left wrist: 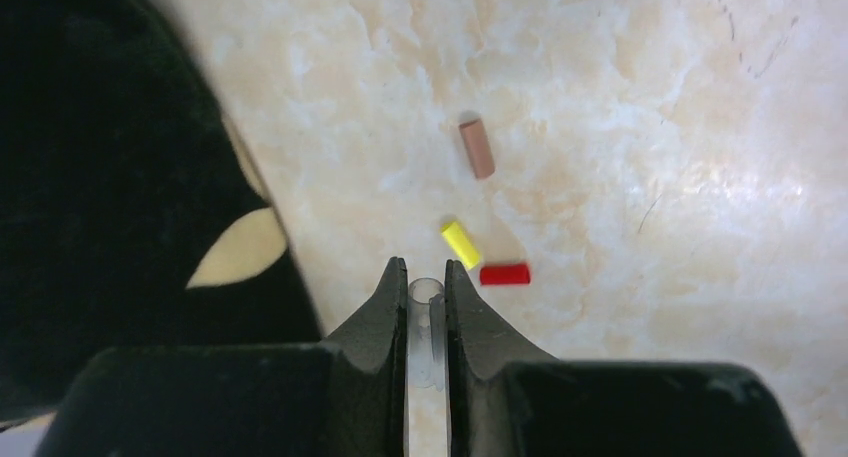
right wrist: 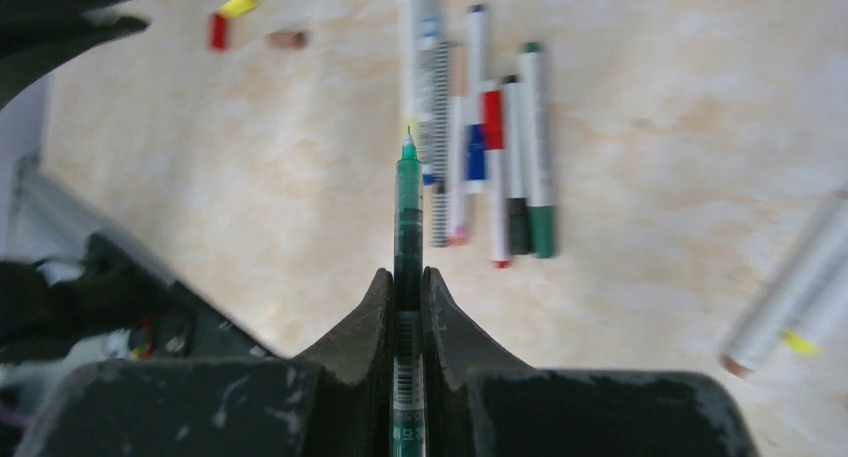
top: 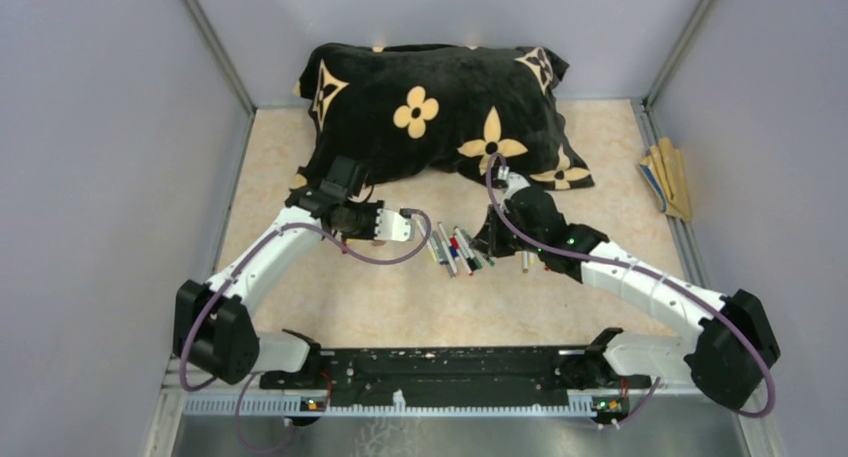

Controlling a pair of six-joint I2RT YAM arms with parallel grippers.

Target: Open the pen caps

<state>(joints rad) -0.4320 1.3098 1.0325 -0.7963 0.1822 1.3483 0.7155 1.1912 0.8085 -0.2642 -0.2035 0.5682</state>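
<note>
My left gripper moves to its right in the wrist view and lower next, and releases the clear cap (left wrist: 426, 312), since bare tabletop (left wrist: 577, 149) beside the brownish cap lies below it there.
My left gripper (left wrist: 425, 272) is shut on a clear pen cap (left wrist: 426, 312) that stands between its jaws, low over the table. Just beyond its tips lie loose pen caps: a yellow one (left wrist: 461, 244), a red one (left wrist: 505, 274) and a brownish one (left wrist: 477, 148). My right gripper (right wrist: 407, 275) is shut on a green pen (right wrist: 407, 202), whose bare tip points away from me. Several capped pens (right wrist: 495, 147) lie side by side past it, seen between the two grippers (top: 455, 249) from above. Left gripper (top: 408, 225) and right gripper (top: 490, 239) face each other.
A black pillow with cream flowers (top: 440, 107) lies behind both arms and fills the left of the left wrist view (left wrist: 100, 177). Two white pens (right wrist: 790, 297) lie off to the right. Folded tan cloths (top: 668, 177) rest by the right wall.
</note>
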